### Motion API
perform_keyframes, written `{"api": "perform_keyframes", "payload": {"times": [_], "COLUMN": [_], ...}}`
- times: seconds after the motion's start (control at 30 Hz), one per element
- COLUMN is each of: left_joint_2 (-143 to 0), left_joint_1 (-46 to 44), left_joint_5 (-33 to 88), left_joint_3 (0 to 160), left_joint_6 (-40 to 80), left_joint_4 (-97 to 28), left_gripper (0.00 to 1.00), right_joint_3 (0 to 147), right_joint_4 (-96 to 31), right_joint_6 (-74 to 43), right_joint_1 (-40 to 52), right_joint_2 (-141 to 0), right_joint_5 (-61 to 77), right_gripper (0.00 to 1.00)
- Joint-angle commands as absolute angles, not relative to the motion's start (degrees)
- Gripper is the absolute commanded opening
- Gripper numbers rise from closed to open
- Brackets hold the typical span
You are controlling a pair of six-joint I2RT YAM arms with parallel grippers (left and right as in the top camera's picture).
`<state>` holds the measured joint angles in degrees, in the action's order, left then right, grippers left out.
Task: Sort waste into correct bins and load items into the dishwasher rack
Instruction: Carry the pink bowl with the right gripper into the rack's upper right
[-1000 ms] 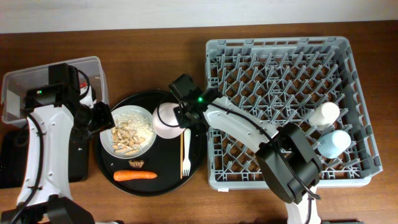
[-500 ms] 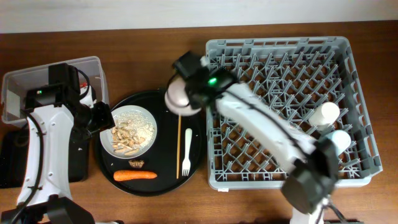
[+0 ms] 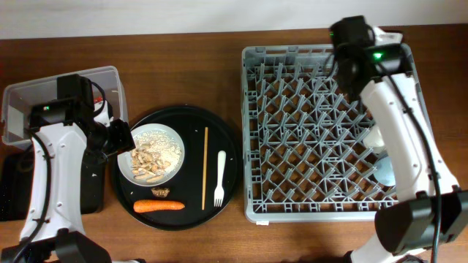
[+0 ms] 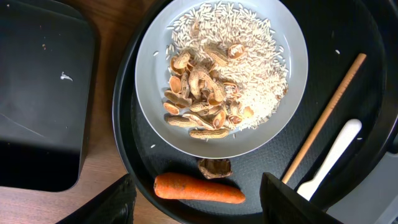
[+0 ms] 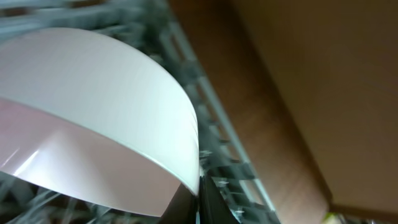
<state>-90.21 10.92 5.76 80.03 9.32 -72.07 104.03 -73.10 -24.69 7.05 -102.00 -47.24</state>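
My right gripper holds the pink bowl and will next move down and to the left in the overhead view. It will let go of the bowl among the rack's far wires, because they are empty.
The pale grey plate [image 3: 175, 139] holds rice and beige food scraps [image 3: 150, 162] on the round black tray. An orange carrot [image 3: 159, 206], a brown morsel [image 3: 160, 192], a wooden chopstick [image 3: 205, 168] and a white fork [image 3: 219, 179] lie beside it. My left gripper [image 3: 118, 139] is open at the plate's left edge; in the left wrist view its fingers [image 4: 205, 210] straddle the carrot [image 4: 199, 188]. My right gripper [image 5: 198, 200] is shut on the rim of the pink bowl [image 5: 93, 106] over the dishwasher rack's [image 3: 307, 146] far right corner. A white cup [image 3: 375, 136] and the blue cup [image 3: 385, 174] stand in the rack.
The clear tub [image 3: 44, 95] sits at the far left with a red wrapper [image 3: 97, 99] and a white scrap inside. The flat black tray [image 3: 11, 186] lies in front of it. The round black tray [image 3: 228, 150] sits between the tub and the rack.
My right gripper lifted the pink bowl off the round tray and swung it across to the rack's far right corner. The chopstick shifted slightly left. The left arm stayed still.
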Motion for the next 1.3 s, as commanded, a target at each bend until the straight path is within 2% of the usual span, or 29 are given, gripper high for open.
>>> {"api": "perform_keyframes", "payload": {"times": [0.0, 0.27, 0.67, 0.77, 0.87, 0.9, 1.13, 1.2, 1.27], "left_joint_2": [-89.2, -89.2, -89.2, -89.2, -89.2, -89.2, -89.2, -89.2, -89.2], "left_joint_1": [11.1, 11.1, 11.1, 11.1, 11.1, 11.1, 11.1, 11.1, 11.1], "left_joint_5": [6.4, 6.4, 6.4, 6.4, 6.4, 6.4, 6.4, 6.5, 6.9], "left_joint_3": [79.5, 79.5, 79.5, 79.5, 79.5, 79.5, 79.5, 79.5, 79.5], "left_joint_6": [9.8, 9.8, 9.8, 9.8, 9.8, 9.8, 9.8, 9.8, 9.8], "left_joint_4": [-71.9, -71.9, -71.7, -71.6, -71.6, -71.6, -71.7, -71.7, -71.7], "left_gripper": [0.63, 0.63, 0.64, 0.64, 0.64, 0.64, 0.64, 0.64, 0.68], "right_joint_3": [101.4, 100.8, 100.6, 100.6, 100.6, 100.6, 100.6, 100.6, 100.6], "right_joint_4": [-70.7, -69.5, -71.6, -73.8, -77.2, -78.4, -81.5, -81.5, -81.5], "right_joint_6": [-28.0, -28.7, -29.2, -29.2, -29.0, -29.0, -29.2, -29.2, -28.2], "right_joint_1": [2.4, 2.0, 13.2, 14.3, 14.5, 14.5, 14.5, 14.5, 14.5], "right_joint_2": [-104.5, -114.1, -119.5, -119.5, -119.5, -119.3, -110.0, -105.5, -101.8], "right_joint_5": [-53.1, -53.2, -43.3, -39.4, -34.5, -33.3, -30.2, -28.3, -25.3], "right_gripper": [0.04, 0.04, 0.05, 0.17, 0.47, 0.52, 0.56, 0.64, 0.77]}}
